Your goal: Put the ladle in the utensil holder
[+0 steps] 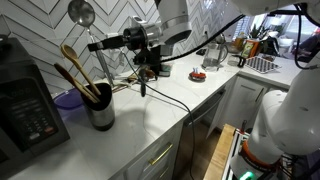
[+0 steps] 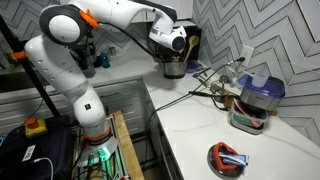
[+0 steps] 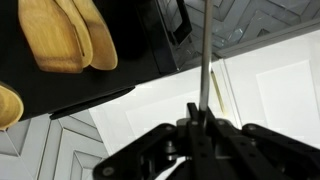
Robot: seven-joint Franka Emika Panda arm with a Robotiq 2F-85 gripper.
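The gripper will move down toward the utensil holder's opening below it and let go of the ladle's handle, since the ladle is already upright.
The ladle is upright, with its shiny round bowl at the top and its thin shaft running down into my gripper. The gripper reaches in sideways and is shut on the ladle's shaft nearer the bowl, above the utensil holder, with the rest hanging below. In the wrist view the grey shaft rises straight out of the shut jaws; the grey handle is hidden. The utensil holder is a shiny steel canister on the counter with wooden spoons standing in it. It also shows in an exterior view below the wrist.
A black appliance stands close beside the holder, with a purple bowl between them. A red bowl sits farther along the white counter; it also shows in an exterior view. A blue-lidded pot stands by the tiled wall.
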